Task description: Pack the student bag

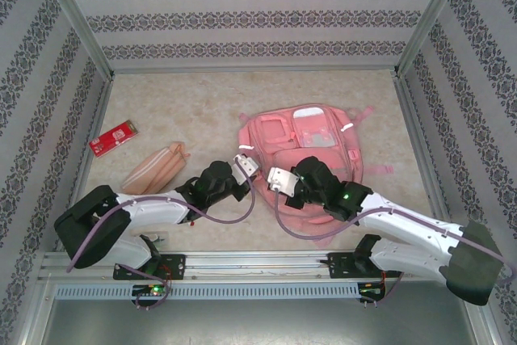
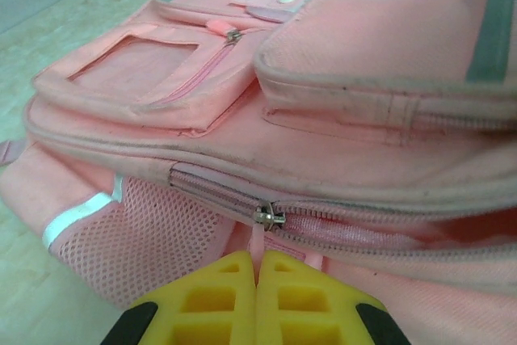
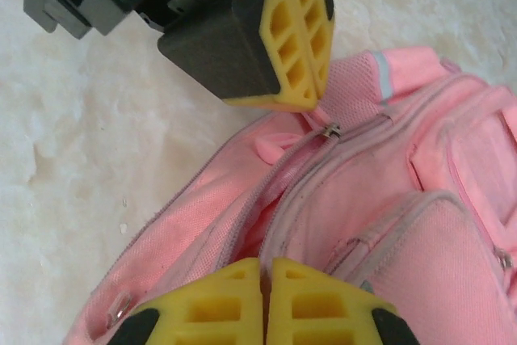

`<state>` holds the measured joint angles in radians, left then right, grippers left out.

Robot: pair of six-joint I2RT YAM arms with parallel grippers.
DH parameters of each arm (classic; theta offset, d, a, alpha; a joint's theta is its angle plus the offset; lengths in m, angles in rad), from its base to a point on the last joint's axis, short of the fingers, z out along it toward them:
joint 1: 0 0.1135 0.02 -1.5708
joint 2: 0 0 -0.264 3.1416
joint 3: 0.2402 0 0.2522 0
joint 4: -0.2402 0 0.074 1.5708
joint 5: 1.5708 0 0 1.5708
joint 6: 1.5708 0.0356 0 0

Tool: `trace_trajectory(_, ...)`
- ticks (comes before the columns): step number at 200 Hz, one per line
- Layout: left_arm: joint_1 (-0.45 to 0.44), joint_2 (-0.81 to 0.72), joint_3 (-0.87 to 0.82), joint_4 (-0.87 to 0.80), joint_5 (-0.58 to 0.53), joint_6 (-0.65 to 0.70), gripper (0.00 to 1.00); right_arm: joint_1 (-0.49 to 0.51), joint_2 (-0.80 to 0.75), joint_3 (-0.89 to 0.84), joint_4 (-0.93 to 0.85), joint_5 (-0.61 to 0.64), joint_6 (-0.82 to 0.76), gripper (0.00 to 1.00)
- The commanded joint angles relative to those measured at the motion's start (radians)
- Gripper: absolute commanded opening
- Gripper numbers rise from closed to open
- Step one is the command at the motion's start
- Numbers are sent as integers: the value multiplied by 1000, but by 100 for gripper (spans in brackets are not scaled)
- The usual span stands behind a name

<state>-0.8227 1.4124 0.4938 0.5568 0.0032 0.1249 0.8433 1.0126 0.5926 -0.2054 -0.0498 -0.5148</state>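
Note:
I need to pull the pull tab outward with my left gripper next and let it go there, because the zipper's closed end [image 1: 254,153] [image 2: 176,172] is outward of the gripper.
The student bag [image 1: 311,139], a pink backpack, lies flat on the table with its front pockets up. My left gripper [image 2: 257,260] is shut on the pink pull tab of the main zipper, just below the metal slider [image 2: 269,216]. From the slider the zipper [image 3: 266,191] is parted and shows the pink lining. My right gripper [image 3: 265,268] is shut on the front edge of that opening, nearer the bag's top. In the right wrist view the left gripper [image 3: 305,101] sits just beyond the slider [image 3: 331,129]. From above, both grippers [image 1: 246,169] [image 1: 279,179] meet at the bag's near-left side.
A peach pencil case [image 1: 153,169] lies left of the bag, close to the left arm. Farther back left rests a red card [image 1: 113,139]. Patterned walls enclose the table on three sides. A mesh side pocket [image 2: 137,232] sits below the zipper.

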Motion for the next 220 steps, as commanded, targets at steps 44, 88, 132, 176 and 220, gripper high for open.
trace_trajectory(44,165,131,21,132,-34,52,0,-75,-110,-28,-216,-260,-422,0)
trace_trajectory(88,274,162,88,82,26,97,0,-122,-137,-36,-291,-334,-526,0)
trace_trajectory(132,326,196,124,60,97,72,0,-130,-144,-40,-178,-349,-392,23)
trace_trajectory(176,345,94,195,-133,107,-69,33,-130,-177,-36,180,-189,272,65)
trace_trajectory(220,347,-41,468,-743,94,-419,70,-196,-198,107,-171,240,875,71)
